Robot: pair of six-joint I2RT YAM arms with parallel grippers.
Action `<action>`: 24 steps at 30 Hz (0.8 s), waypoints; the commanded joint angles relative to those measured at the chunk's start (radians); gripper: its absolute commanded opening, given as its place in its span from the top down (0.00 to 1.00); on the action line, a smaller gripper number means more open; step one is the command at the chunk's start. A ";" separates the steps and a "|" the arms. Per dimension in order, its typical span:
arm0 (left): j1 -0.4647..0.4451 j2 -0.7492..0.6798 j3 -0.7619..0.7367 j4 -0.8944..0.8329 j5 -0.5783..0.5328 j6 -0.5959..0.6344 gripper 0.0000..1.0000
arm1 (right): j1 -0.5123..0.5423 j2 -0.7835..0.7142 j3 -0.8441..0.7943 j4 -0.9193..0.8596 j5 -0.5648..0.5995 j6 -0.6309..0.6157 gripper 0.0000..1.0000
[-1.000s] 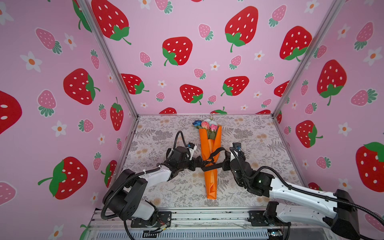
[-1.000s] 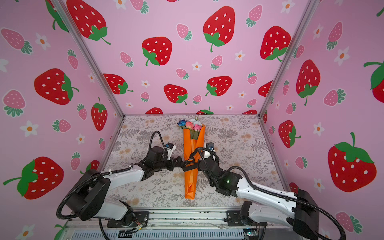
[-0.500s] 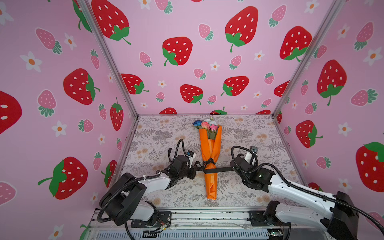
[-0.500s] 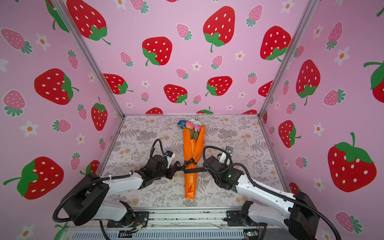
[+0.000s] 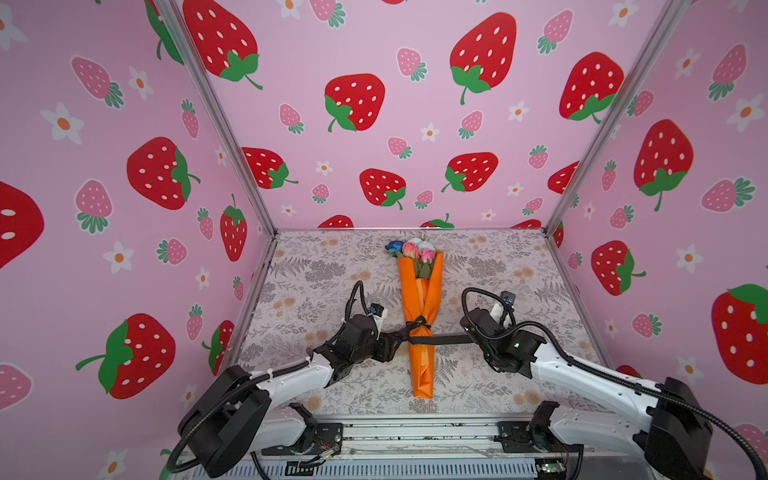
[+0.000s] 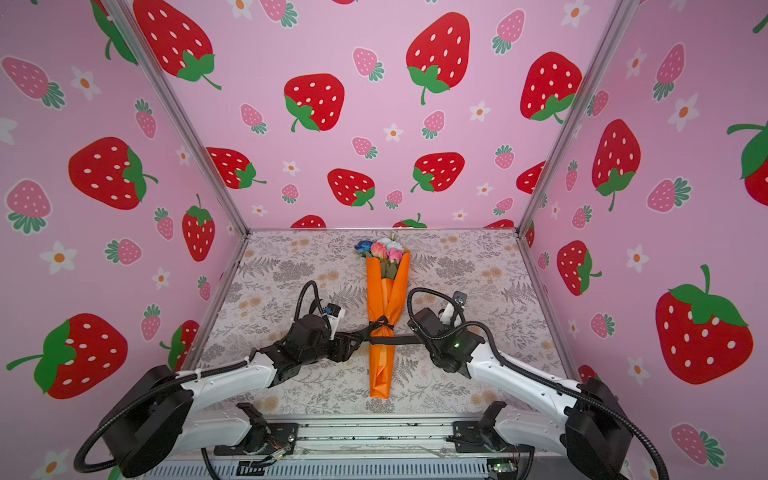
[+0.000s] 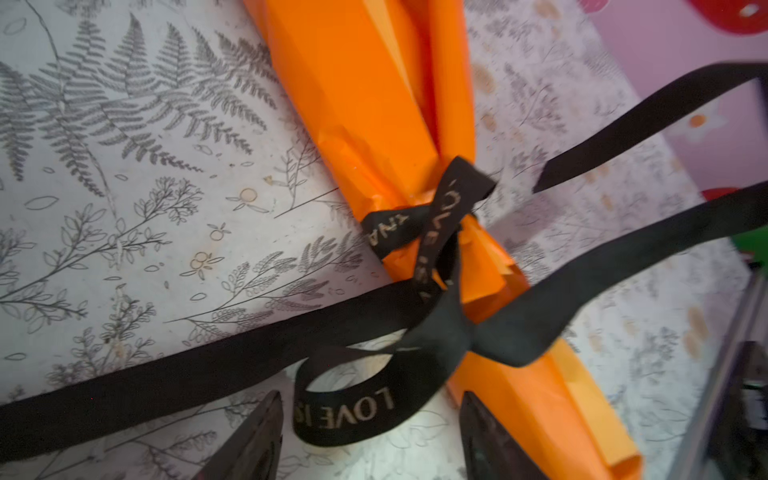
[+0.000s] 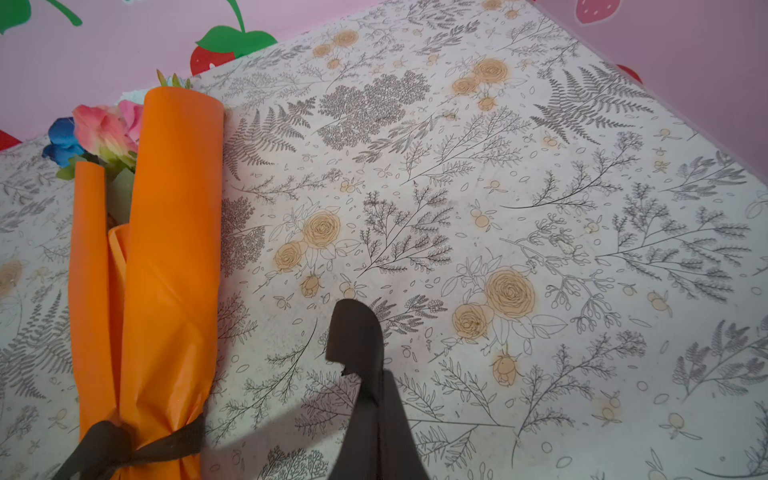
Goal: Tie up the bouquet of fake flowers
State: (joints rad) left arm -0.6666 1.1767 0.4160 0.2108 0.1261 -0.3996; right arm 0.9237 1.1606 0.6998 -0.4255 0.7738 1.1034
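My right gripper goes down toward the bare tabletop below it next and releases the ribbon's loose end, since that end is held above the cover.
The bouquet of fake flowers (image 5: 419,299) (image 6: 384,291) lies wrapped in orange paper along the middle of the table, blooms toward the back wall. A black ribbon (image 5: 440,339) (image 6: 395,340) is knotted round its narrow waist (image 7: 436,224). My left gripper (image 5: 395,345) (image 7: 370,432) stands open just left of the knot. A loose ribbon loop (image 7: 349,411) lettered "LOVE IS" lies between its fingers (image 7: 257,440), just let go. My right gripper (image 5: 473,337) (image 8: 376,390) is shut on the ribbon's other end (image 8: 353,332), right of the bouquet (image 8: 166,249), and the ribbon runs taut to it.
The table (image 5: 519,270) has a grey and tan floral cover and is boxed in by pink strawberry walls (image 5: 374,124) on three sides. A metal rail (image 5: 415,432) with both arm bases runs along the front edge.
Both grippers pulled apart sideways, drawing the ribbon tight round the bouquet. The left gripper then opened and let go of its ribbon end. The right stays shut on its end.
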 commanded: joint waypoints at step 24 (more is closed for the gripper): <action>-0.007 0.458 0.532 -0.254 0.049 0.374 0.36 | -0.140 0.077 -0.022 0.090 -0.220 -0.072 1.00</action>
State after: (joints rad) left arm -0.6743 1.6249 0.9043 -0.0235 0.1223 -0.0578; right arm 0.7967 1.2228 0.6941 -0.3424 0.5739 1.0321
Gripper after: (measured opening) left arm 0.638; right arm 0.041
